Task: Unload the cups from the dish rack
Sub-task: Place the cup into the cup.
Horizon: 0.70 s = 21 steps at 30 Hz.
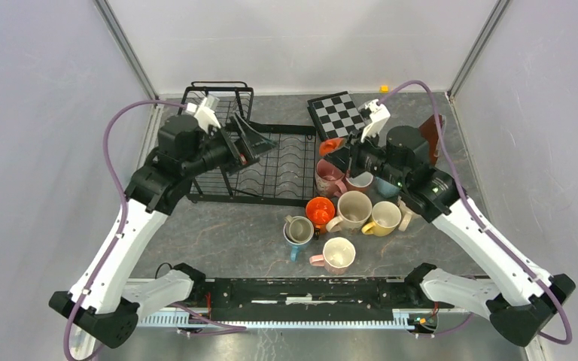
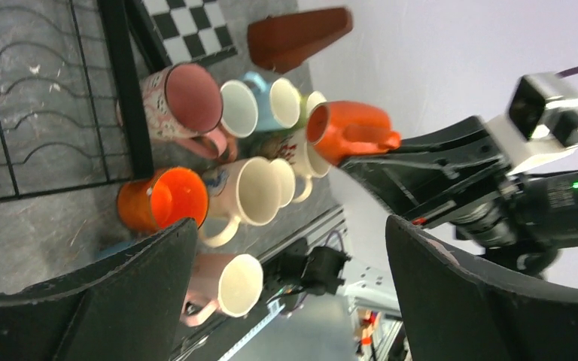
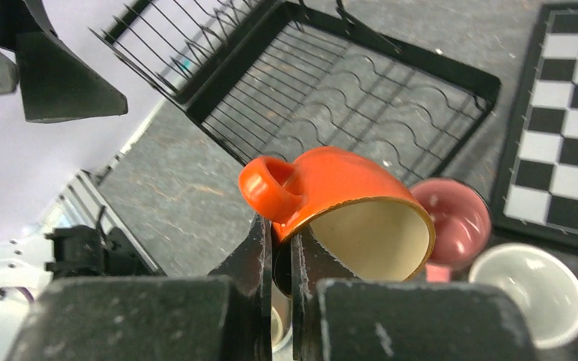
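Observation:
The opening of the pink-handled cream mug [image 1: 339,252] is empty, so my right gripper will move back and down onto it and release the orange mug there.
The black wire dish rack [image 1: 271,180] stands at the back left, and no cups show in its tray or its taller basket [image 1: 218,94]. My right gripper [image 1: 340,154] is shut on the rim of an orange mug [image 3: 346,195], held tilted in the air just right of the rack. This mug also shows in the left wrist view [image 2: 350,131]. Below it several mugs cluster on the table: pink floral [image 1: 327,179], orange [image 1: 320,210], cream [image 1: 354,209], yellow [image 1: 384,218], blue-grey [image 1: 298,229] and pink-handled cream [image 1: 337,254]. My left gripper [image 1: 260,143] is open and empty above the rack tray.
A black-and-white checkerboard [image 1: 339,113] lies behind the mugs. A brown upright object [image 1: 430,135] stands at the back right behind my right arm. A small yellow piece [image 1: 384,88] lies by the back wall. Grey walls close in both sides.

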Available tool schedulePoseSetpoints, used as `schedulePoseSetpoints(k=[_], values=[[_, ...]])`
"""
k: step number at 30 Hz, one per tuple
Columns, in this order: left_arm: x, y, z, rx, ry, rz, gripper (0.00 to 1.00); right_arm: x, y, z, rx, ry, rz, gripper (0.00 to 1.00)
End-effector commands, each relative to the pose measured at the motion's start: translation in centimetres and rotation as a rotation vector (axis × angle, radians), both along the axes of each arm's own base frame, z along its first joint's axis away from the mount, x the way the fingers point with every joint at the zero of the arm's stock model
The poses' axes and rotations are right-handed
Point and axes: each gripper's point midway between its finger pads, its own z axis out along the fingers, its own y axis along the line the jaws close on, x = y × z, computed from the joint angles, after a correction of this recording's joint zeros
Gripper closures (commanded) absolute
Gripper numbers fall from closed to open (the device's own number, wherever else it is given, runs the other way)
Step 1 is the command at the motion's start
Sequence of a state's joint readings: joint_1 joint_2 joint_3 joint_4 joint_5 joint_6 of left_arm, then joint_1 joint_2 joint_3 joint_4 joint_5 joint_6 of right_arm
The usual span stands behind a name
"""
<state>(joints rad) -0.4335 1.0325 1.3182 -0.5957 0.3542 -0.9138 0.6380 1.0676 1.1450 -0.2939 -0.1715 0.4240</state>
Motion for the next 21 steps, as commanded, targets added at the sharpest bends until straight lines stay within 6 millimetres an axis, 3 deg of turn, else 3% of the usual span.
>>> schedulePoseSetpoints(k=[1,7,21], values=[[-1.2,-0.7,-2.5,0.120,-0.060,-0.062,0.00,-1.5,-3.0,0.0,-0.104,-0.016,-0.044,1.00],[-2.3,0.2,-2.8,0.163,-0.110,-0.066,0.00,-4.4,-4.8,-3.8,-0.216,0.095,-0.005,1.00],[-1.7,4.1,-3.4,0.308,-0.159,0.095,0.00,-13.8,-2.9,-11.1,-0.478,0.295,0.253,1.00]])
